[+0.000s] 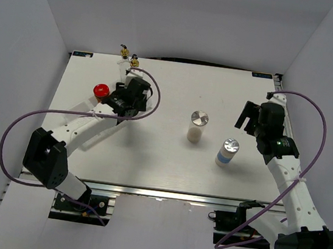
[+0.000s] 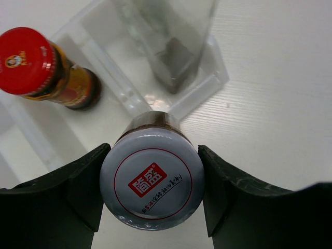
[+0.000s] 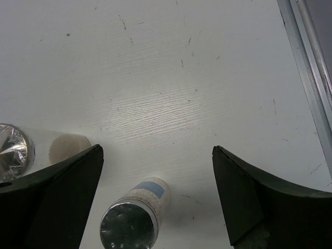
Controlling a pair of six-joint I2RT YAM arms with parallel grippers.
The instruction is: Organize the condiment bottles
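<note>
The rack section still has an empty bottom beside the red-capped dark jar (image 1: 101,90), so the robot needs to move its left gripper toward the jar next and set the pale-lidded jar down there.
My left gripper (image 1: 119,101) is at the back left, over the rack, shut on a shaker; in the left wrist view its fingers press both sides of the shaker's pale lid with a red logo (image 2: 151,178). The red-capped dark jar (image 1: 101,90) stands just left of it in a rack compartment (image 2: 31,62). Two tall clear bottles with gold pourers (image 1: 124,50) (image 1: 134,61) stand behind; the base of one shows in the left wrist view (image 2: 174,57). Two silver-lidded shakers stand mid-table, one cream (image 1: 198,126), one blue-labelled (image 1: 228,152). My right gripper (image 1: 247,118) is open and empty, above and behind the blue-labelled shaker (image 3: 132,220).
The clear white compartment rack (image 2: 213,78) sits at the table's back left under my left gripper. White walls enclose the table on three sides. A metal rail (image 3: 306,62) runs along the right edge. The cream shaker (image 3: 31,148) shows beside my right gripper's left finger.
</note>
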